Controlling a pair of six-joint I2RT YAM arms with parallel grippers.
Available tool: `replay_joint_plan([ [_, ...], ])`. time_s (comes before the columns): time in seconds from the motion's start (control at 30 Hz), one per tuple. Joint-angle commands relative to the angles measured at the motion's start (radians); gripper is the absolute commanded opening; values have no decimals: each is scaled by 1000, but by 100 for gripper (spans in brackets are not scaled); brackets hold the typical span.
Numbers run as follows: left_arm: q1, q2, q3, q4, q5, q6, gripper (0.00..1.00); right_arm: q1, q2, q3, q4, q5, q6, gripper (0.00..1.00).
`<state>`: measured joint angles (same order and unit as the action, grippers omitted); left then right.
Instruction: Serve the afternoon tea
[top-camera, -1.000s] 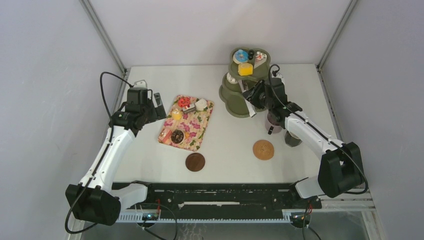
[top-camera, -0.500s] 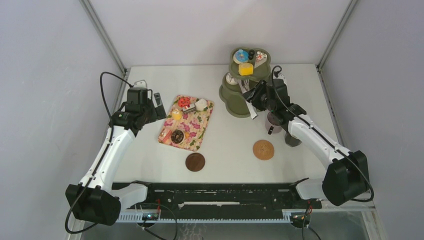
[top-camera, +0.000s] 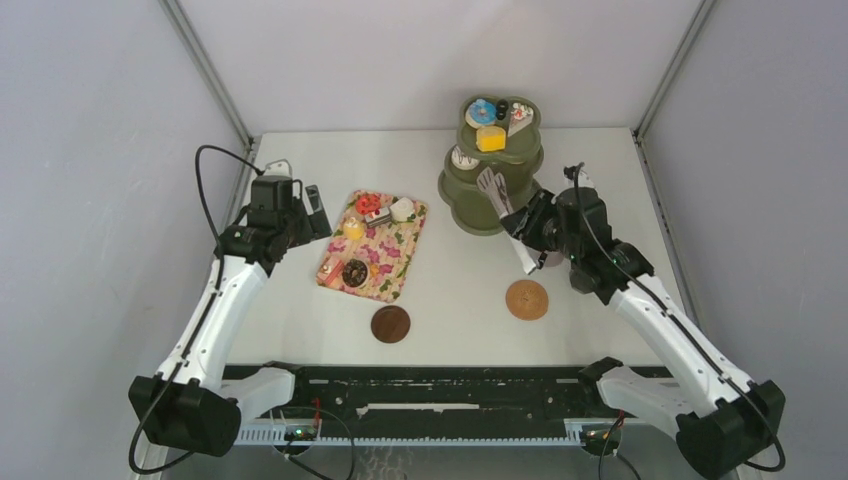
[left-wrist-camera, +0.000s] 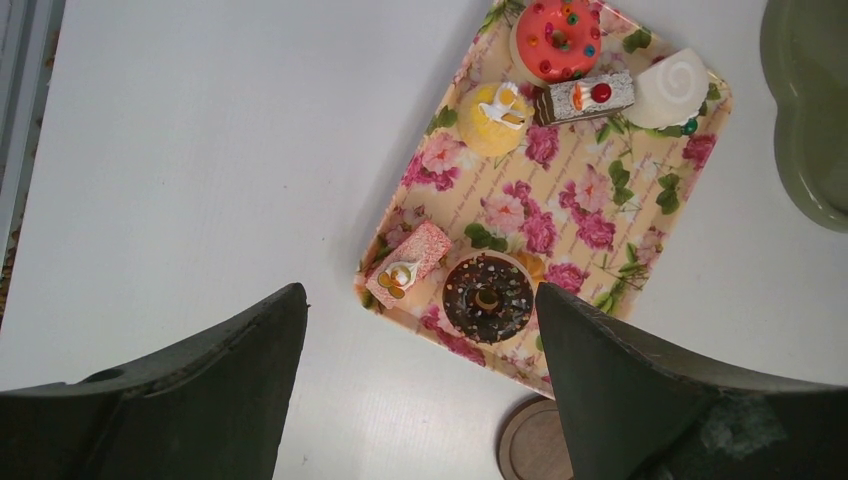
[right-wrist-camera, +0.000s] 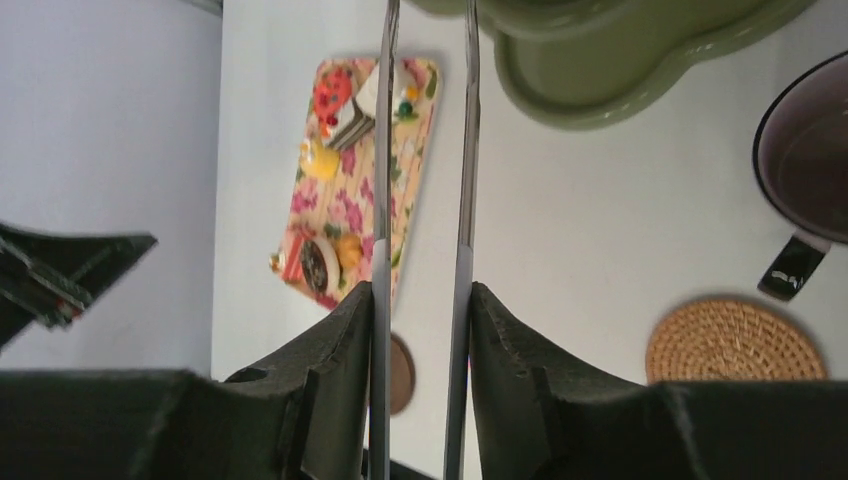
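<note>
The white swirl cake (top-camera: 402, 209) (right-wrist-camera: 402, 88) lies below my right gripper and to its left in the top view, so next I bring the empty tongs down that way around it.
Several toy pastries lie on the floral tray (top-camera: 385, 262), among them a red donut (left-wrist-camera: 558, 38), a chocolate donut (left-wrist-camera: 488, 298) and a pink cake slice (left-wrist-camera: 412, 262). On the top tier of the green stand (top-camera: 470, 205) sit a blue donut (top-camera: 481, 111), a yellow cube (top-camera: 490, 138) and a cake slice (top-camera: 519, 115). My right gripper (right-wrist-camera: 422, 290) holds the long thin tongs (right-wrist-camera: 467, 120) loosely, its fingers still apart, and the tips (top-camera: 490, 184) hang over the stand's lower tier with nothing between them. The mauve mug (right-wrist-camera: 812, 165) stands just right of the tongs. The other mug is mostly hidden behind my right arm. Left of the tray, my left gripper (left-wrist-camera: 420, 295) hovers open and empty.
A woven coaster (top-camera: 527, 299) lies near my right arm and a dark brown coaster (top-camera: 390, 324) lies just in front of the tray. Grey walls with metal posts close in the table on three sides.
My right arm has drawn back from the stand toward the near right, taking the tongs with it, and now partly covers the mauve mug in the top view. The left arm has not moved.
</note>
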<state>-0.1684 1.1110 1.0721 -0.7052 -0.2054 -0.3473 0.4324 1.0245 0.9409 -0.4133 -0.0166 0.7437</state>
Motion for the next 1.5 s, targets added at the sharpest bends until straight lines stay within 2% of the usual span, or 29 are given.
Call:
replay_joint_plan([
  [0.0, 7, -45, -6, 26, -1, 7, 89, 84, -81, -5, -92, -18, -92, 43],
  [0.2, 7, -41, -13, 27, 8, -2, 89, 351, -70, -14, -60, 111, -144, 44],
  [0.4, 6, -33, -2, 24, 14, -2, 89, 447, 131, 32, 41, 155, -128, 46],
  [0.67, 7, -31, -5, 23, 7, -1, 89, 387, 371, 145, 158, 169, -60, 47],
  [0.97, 8, -17, -3, 24, 1, 7, 89, 306, 563, 286, 195, 135, -47, 48],
  [1.47, 11, -16, -9, 27, -3, 11, 89, 288, 745, 417, 184, 87, -47, 48],
])
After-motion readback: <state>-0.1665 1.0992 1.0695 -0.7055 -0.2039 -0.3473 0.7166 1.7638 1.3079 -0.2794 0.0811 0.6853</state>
